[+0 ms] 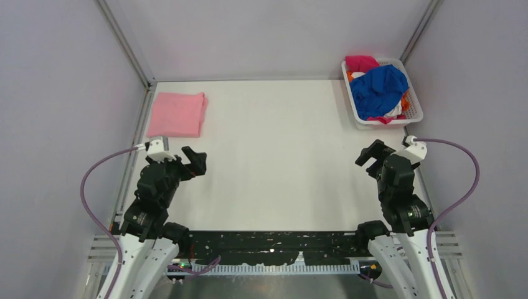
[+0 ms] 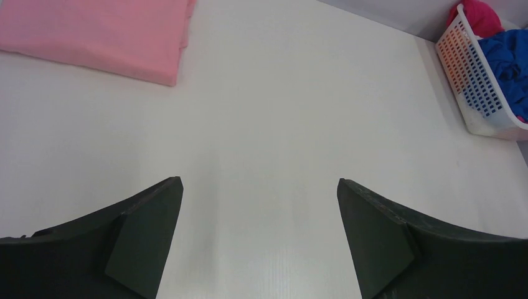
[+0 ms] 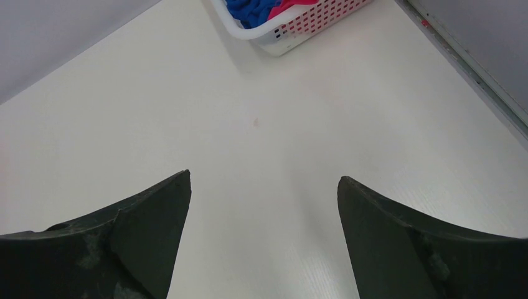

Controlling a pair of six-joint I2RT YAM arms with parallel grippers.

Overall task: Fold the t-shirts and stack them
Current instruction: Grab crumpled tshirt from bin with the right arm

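Note:
The royal-blue t-shirt lies on top of the pile, so the robot's right gripper should move outward over the basket (image 1: 413, 116) and go down onto the royal-blue t-shirt's edge (image 1: 362, 88) facing the table's middle.
A folded light-pink t-shirt (image 1: 179, 114) lies flat at the far left of the table; it also shows in the left wrist view (image 2: 99, 34). A crumpled royal-blue t-shirt (image 1: 378, 90) lies on top of a pile in the white basket (image 1: 413, 116) at the far right, over a magenta one (image 1: 361, 63), with orange and white cloth showing beneath. My left gripper (image 1: 195, 163) is open and empty, near the table's left side, in front of the pink shirt. My right gripper (image 1: 372, 159) is open and empty, in front of the basket.
The white slatted basket shows in the left wrist view (image 2: 476, 87) and the right wrist view (image 3: 292, 28). Grey walls with metal frame posts (image 1: 127, 47) enclose the table on three sides. A black strip (image 1: 268, 246) runs along the near edge.

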